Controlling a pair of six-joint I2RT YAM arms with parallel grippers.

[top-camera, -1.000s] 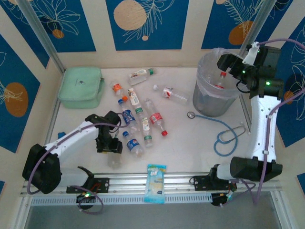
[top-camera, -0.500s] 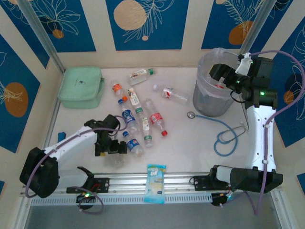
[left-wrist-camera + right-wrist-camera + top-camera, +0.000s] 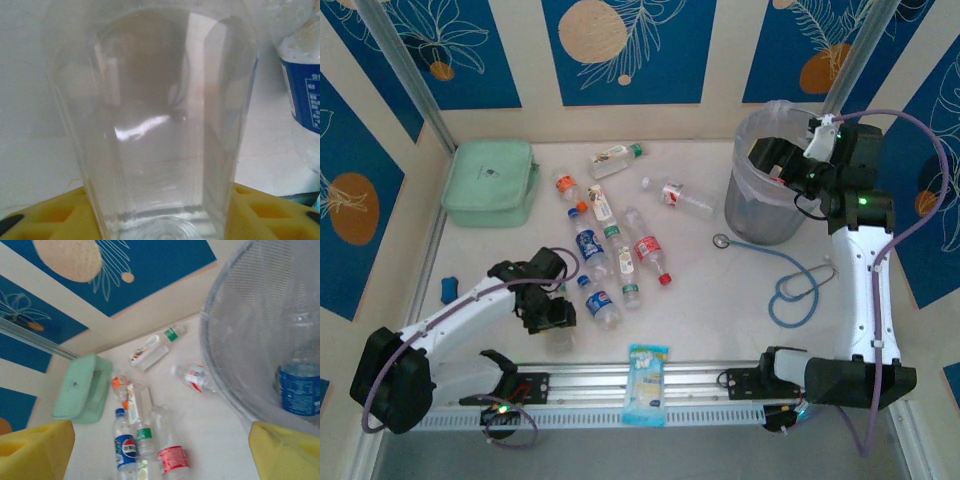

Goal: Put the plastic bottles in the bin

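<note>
I need to swing my right gripper away from the bin's rim toward the bottles in the middle of the table before it meets my left gripper.
My left gripper (image 3: 548, 312) is low over the near left of the table, shut on a clear label-less bottle (image 3: 560, 335). In the left wrist view that bottle (image 3: 160, 125) stands between the yellow fingers (image 3: 45, 212), with a blue-labelled bottle (image 3: 302, 95) to the right. Several plastic bottles lie mid-table: a white-labelled one (image 3: 614, 160), two red-labelled ones (image 3: 677, 196) (image 3: 647, 247) and a blue-labelled one (image 3: 601, 303). The bin (image 3: 760, 215) stands at the back right. My right gripper (image 3: 775, 160) hangs open over its rim. In the right wrist view the gripper (image 3: 161, 445) is open beside the bin (image 3: 250, 340), which holds a blue-labelled bottle (image 3: 299, 387).
A mint-green lidded box (image 3: 490, 182) sits at the back left. A blue stethoscope (image 3: 790, 275) lies in front of the bin. A blue-and-white packet (image 3: 647, 385) rests on the near rail. A small blue object (image 3: 447, 289) lies at the left edge.
The left gripper closed a little on the clear bottle, shifting slightly toward the near left. The right gripper moved left over the bin's rim.
</note>
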